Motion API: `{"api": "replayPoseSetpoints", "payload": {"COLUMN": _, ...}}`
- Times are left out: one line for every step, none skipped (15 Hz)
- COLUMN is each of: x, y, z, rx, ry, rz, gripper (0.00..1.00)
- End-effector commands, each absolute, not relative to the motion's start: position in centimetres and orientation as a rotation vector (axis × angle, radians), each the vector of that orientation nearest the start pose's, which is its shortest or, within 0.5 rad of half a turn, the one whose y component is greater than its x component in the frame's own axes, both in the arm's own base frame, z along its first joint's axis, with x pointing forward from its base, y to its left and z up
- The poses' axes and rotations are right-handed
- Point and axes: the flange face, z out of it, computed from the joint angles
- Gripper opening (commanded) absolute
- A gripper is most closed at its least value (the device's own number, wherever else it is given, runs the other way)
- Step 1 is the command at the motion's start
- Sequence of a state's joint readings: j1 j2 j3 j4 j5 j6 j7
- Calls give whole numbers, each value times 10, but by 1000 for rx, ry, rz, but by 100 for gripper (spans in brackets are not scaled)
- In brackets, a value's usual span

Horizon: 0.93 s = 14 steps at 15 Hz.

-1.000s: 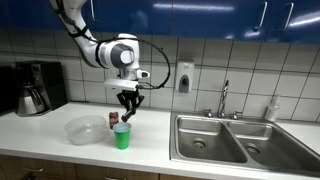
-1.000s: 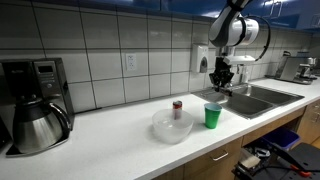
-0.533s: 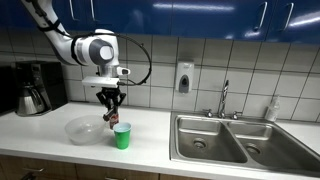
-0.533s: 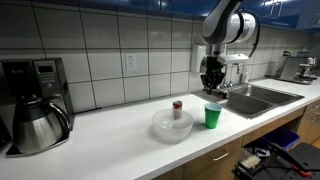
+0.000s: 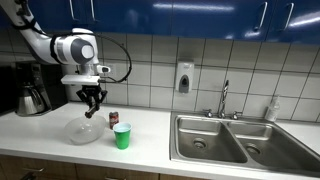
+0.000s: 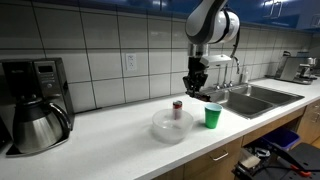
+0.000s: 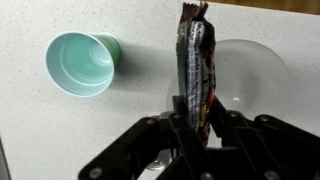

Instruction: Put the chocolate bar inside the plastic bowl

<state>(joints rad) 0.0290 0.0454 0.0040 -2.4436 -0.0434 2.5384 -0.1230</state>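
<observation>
The plastic bowl's middle is below the gripper and to its right in the wrist view, so the gripper should move that way next, lower inside and release the bar.
My gripper is shut on the chocolate bar, a thin dark wrapped bar that hangs from the jaws and shows small in an exterior view. I hold it in the air above the plastic bowl, a wide clear bowl on the white counter. In the wrist view the bowl lies just behind the bar, partly hidden by it. The green cup stands beside the bowl.
A small dark red can stands behind the bowl. A coffee maker with a steel pot is at one end of the counter. A double steel sink with a faucet is at the opposite end.
My arm has carried the chocolate bar sideways from above the green cup to above the plastic bowl. The jaws stayed shut on the bar. Cup, bowl and can have not moved.
</observation>
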Motion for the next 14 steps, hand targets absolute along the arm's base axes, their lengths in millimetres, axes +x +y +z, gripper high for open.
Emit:
{"api": "replayPoseSetpoints", "payload": {"x": 501, "y": 51, "z": 287, "rx": -3162, "ry": -370, "rz": -83, "gripper": 7}}
{"api": "replayPoseSetpoints", "payload": {"x": 504, "y": 58, "z": 285, "rx": -3157, "ry": -391, "rz": -78, "gripper": 7}}
{"api": "replayPoseSetpoints", "payload": {"x": 507, "y": 65, "z": 281, "rx": -3155, "ry": -407, "rz": -67, "gripper": 7}}
{"api": "replayPoseSetpoints", "payload": {"x": 510, "y": 69, "z": 277, "rx": -3151, "ry": -421, "rz": -58, "gripper": 7}}
{"api": "replayPoseSetpoints", "payload": {"x": 514, "y": 72, "z": 273, "rx": -3146, "ry": -434, "rz": -47, "gripper": 7}}
{"api": "replayPoseSetpoints", "payload": {"x": 518, "y": 74, "z": 268, "rx": -3143, "ry": -443, "rz": -38, "gripper": 7}}
{"api": "replayPoseSetpoints", "payload": {"x": 523, "y": 76, "z": 263, "rx": -3140, "ry": -451, "rz": -28, "gripper": 7}}
{"api": "replayPoseSetpoints", "payload": {"x": 528, "y": 78, "z": 257, "rx": -3136, "ry": -457, "rz": -19, "gripper": 7}}
{"api": "replayPoseSetpoints", "payload": {"x": 533, "y": 79, "z": 250, "rx": -3134, "ry": -460, "rz": -9, "gripper": 7}}
{"api": "replayPoseSetpoints", "payload": {"x": 537, "y": 80, "z": 243, "rx": -3130, "ry": -467, "rz": 5, "gripper": 7}}
{"api": "replayPoseSetpoints", "payload": {"x": 542, "y": 82, "z": 236, "rx": -3128, "ry": -470, "rz": 18, "gripper": 7}}
{"api": "replayPoseSetpoints", "payload": {"x": 546, "y": 83, "z": 230, "rx": -3125, "ry": -472, "rz": 32, "gripper": 7}}
{"api": "replayPoseSetpoints", "payload": {"x": 549, "y": 86, "z": 224, "rx": -3124, "ry": -478, "rz": 46, "gripper": 7}}
{"api": "replayPoseSetpoints", "payload": {"x": 552, "y": 88, "z": 218, "rx": -3124, "ry": -485, "rz": 58, "gripper": 7}}
